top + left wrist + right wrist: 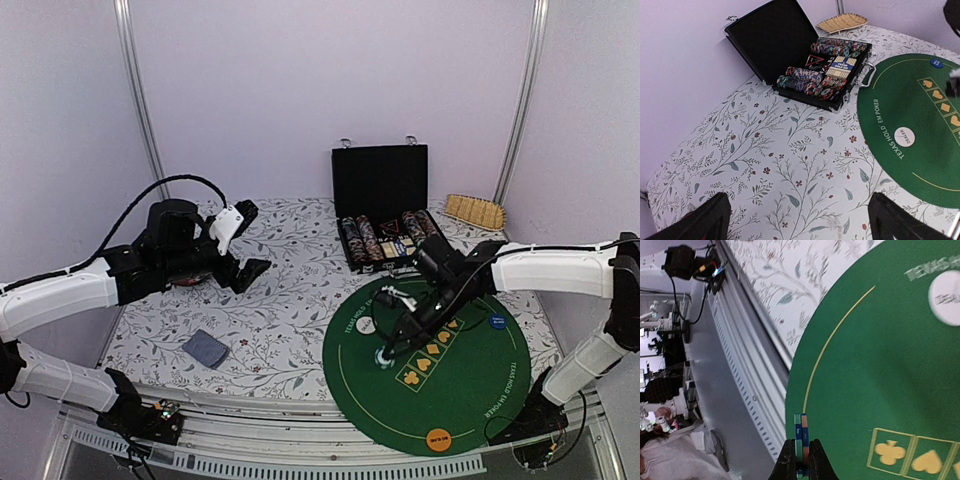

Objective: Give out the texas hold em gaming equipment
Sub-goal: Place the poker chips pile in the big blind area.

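The robot's right gripper will next bring the poker chips [801,436] down past the club symbol [889,452] onto the mat's yellow line near the metal bar.
My right gripper [385,353] is shut on two striped poker chips [801,436], held on edge side by side just above the round green mat [470,395], near its club symbol [889,452]. A white dealer disc [365,325] lies on the mat's left part, a blue disc [497,321] at its right and an orange disc [437,437] at its near edge. More chips fill the open black case [385,238]. A blue-grey card deck [206,348] lies on the floral cloth. My left gripper [243,243] hangs open above the cloth, its fingers [900,220] wide apart with nothing between them.
A woven tan basket [475,210] sits at the back right beside the case. The case lid [772,37] stands upright. The table's metal front rail [747,375] runs just past the mat's near edge. White walls close in the back and sides.
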`<state>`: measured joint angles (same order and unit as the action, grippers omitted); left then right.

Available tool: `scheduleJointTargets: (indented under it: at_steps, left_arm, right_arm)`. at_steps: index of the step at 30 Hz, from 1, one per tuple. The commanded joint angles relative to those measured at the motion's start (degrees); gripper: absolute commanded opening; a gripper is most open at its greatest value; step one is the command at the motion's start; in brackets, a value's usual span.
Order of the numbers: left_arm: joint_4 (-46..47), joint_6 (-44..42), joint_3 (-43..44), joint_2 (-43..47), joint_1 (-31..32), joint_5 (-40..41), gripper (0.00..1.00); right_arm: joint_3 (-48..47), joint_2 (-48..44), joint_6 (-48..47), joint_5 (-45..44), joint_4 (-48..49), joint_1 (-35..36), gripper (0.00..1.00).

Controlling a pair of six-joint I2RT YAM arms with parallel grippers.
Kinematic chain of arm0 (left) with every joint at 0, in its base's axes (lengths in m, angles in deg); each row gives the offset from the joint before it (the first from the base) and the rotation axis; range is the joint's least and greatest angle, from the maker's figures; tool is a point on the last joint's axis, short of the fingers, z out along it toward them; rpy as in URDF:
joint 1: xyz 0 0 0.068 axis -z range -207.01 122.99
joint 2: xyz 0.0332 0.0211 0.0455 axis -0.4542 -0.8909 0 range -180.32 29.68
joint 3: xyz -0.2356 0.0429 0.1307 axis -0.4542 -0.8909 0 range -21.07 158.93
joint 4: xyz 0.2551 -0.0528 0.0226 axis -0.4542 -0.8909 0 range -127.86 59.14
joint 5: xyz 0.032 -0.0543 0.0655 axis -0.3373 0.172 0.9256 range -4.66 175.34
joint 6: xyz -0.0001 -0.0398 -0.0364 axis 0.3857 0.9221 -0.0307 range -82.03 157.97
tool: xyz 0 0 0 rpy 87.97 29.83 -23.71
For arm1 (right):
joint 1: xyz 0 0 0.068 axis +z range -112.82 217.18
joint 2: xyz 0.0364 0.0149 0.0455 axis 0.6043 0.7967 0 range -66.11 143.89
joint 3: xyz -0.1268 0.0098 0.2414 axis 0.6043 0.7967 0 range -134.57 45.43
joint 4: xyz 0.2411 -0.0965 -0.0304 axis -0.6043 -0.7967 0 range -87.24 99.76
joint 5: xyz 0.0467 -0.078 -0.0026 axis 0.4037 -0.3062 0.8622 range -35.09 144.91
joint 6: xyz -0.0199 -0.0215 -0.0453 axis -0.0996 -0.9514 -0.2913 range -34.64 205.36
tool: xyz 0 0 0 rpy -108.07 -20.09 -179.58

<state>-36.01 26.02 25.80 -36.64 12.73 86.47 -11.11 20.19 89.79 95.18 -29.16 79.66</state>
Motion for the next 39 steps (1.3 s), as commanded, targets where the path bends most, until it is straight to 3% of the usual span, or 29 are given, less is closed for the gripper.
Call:
scheduleJointTargets:
  at_steps: [1,12,19,25,29,34,39]
  left_arm:
    - [0.84,0.17,-0.11,0.75,0.11,0.37,0.98]
    - [0.75,0.22,-0.16,0.50,0.22,-0.13,0.98]
    - [0.75,0.30,-0.19,0.34,0.24,-0.34,0.98]
    - [0.84,0.32,-0.20,0.25,0.24,-0.25,0.98]
    - [0.75,0.28,-0.20,0.22,0.24,-0.26,0.98]
    - [0.76,0.28,-0.21,0.24,0.31,-0.31,0.98]
    - [0.72,0.18,-0.20,0.23,0.32,-0.34,0.98]
  right_arm:
    - [3.84,0.98,8.14,7.53,5.47,6.84,0.02]
    - [11.78,7.64,11.48,15.14,17.49,10.65,0.02]
    - [11.60,13.61,8.48,12.16,15.73,10.70,0.03]
    - [10.25,16.61,7.46,5.61,12.02,10.89,0.16]
    - [7.76,17.08,6.44,-1.12,7.27,10.94,0.36]
    - [4.87,15.04,6.72,-8.16,2.46,11.22,0.52]
    - [0.12,14.71,9.24,-16.60,-1.80,16.79,0.57]
